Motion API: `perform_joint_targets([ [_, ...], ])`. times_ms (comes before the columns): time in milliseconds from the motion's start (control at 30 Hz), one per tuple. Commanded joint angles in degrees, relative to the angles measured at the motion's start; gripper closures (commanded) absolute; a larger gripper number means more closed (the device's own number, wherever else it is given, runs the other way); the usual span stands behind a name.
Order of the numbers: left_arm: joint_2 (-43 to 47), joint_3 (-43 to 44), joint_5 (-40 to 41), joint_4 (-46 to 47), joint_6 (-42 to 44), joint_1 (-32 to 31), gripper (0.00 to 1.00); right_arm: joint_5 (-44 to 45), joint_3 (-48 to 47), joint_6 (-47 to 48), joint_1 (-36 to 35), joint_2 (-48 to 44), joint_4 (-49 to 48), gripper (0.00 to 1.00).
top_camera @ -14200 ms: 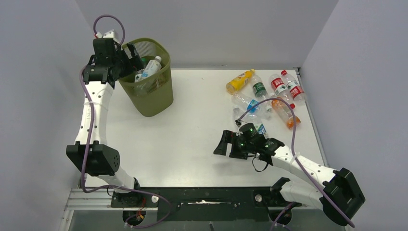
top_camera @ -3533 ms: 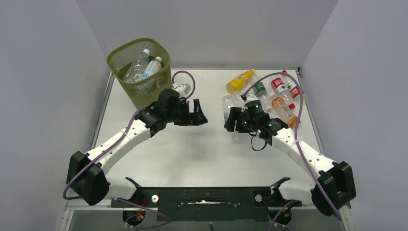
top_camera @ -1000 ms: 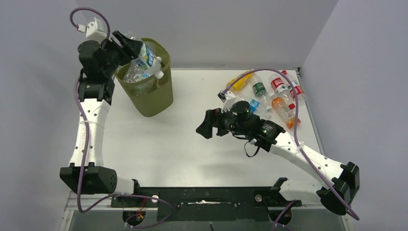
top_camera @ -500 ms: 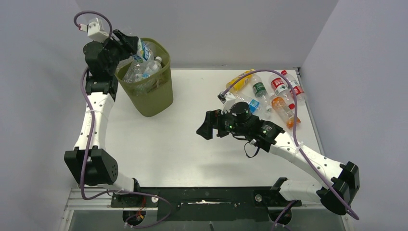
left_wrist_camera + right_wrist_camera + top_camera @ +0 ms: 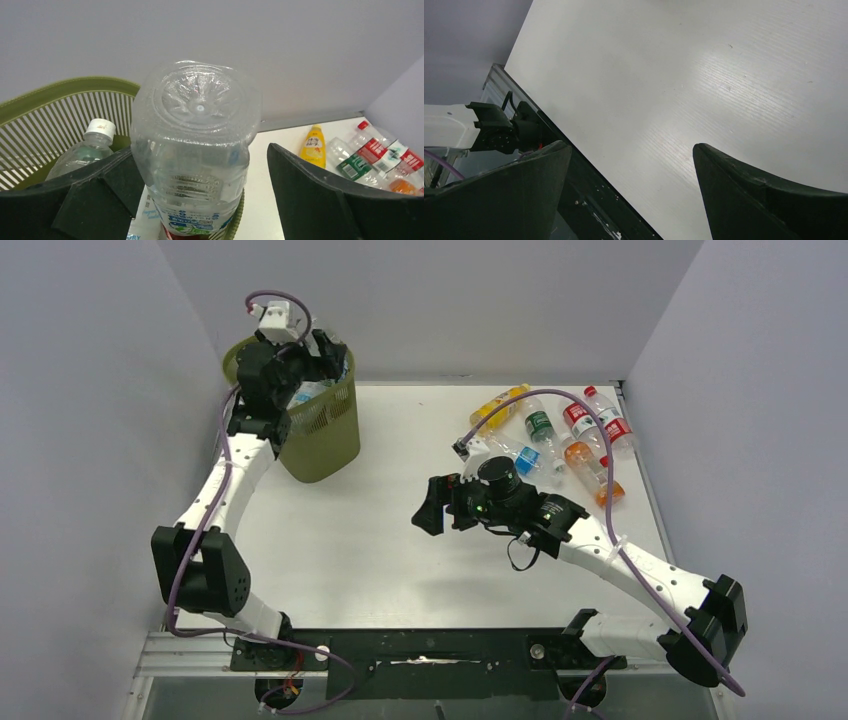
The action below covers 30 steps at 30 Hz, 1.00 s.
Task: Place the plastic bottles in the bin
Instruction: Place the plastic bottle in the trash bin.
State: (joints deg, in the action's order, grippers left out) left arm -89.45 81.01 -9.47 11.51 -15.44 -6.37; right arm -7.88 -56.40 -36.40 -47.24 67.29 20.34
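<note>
The robot's right gripper isn't holding anything and should move outward and to the right in the top view next, down onto the blue label (image 5: 527,461), because the clear bottle lies that way.
The olive-green mesh bin (image 5: 325,445) stands at the back left. My left gripper (image 5: 328,352) hangs over its mouth. In the left wrist view its jaws (image 5: 200,150) are open around a clear plastic bottle (image 5: 196,125), base toward the camera and neck down in the bin (image 5: 65,90). A gap shows between the bottle and the right finger (image 5: 320,190). A white-capped bottle (image 5: 95,137) lies inside. My right gripper (image 5: 432,515) stands open and empty over bare table (image 5: 631,150). Several plastic bottles (image 5: 560,435) lie at the back right.
The loose bottles include a yellow one (image 5: 497,407), a green-labelled one (image 5: 540,426), two red-labelled ones (image 5: 580,417) and an orange one (image 5: 592,472). Grey walls close in the back and sides. The black base rail (image 5: 574,185) runs along the table's near edge.
My left gripper swung right to stand over the bin's mouth, and its jaws opened away from the bottle. The right arm rose and shifted.
</note>
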Motion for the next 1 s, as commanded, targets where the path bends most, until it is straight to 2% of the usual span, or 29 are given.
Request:
perform_joint_targets([
  [0, 2.2, 0.39, -0.71, -1.45, 7.7, -1.84, 0.13, 1.23, -1.94, 0.98, 0.57, -0.07, -0.75, 0.01],
  [133, 3.51, 2.79, 4.94, -8.04, 7.88, 0.23, 0.13, 1.08, -2.67, 1.28, 1.45, 0.1, -0.12, 0.0],
  [233, 5.43, 3.36, 6.19, -8.98, 5.42, 3.18, 0.12, 0.9, -3.32, 1.71, 2.24, 0.42, 0.46, 0.0],
  [433, 4.34, 6.77, 6.7, -13.47, 2.84, 7.51, 0.12, 0.32, -4.36, 2.05, 2.67, 1.0, 0.75, 0.0],
  [633, 6.52, 4.51, 4.58, -12.37, 0.82, 8.56, 0.12, 1.45, -4.36, 1.67, 3.84, 0.4, 1.78, 0.0],
  [833, 8.31, 5.8, 8.83, -16.43, -2.93, 9.09, 0.12, 4.96, -7.7, 1.25, 15.05, 1.4, 9.63, 0.0],
  [967, 9.87, 7.03, 10.67, -19.09, -5.12, 9.6, 0.12, 6.34, -8.5, 1.99, 25.82, 3.32, 13.26, 0.0],
])
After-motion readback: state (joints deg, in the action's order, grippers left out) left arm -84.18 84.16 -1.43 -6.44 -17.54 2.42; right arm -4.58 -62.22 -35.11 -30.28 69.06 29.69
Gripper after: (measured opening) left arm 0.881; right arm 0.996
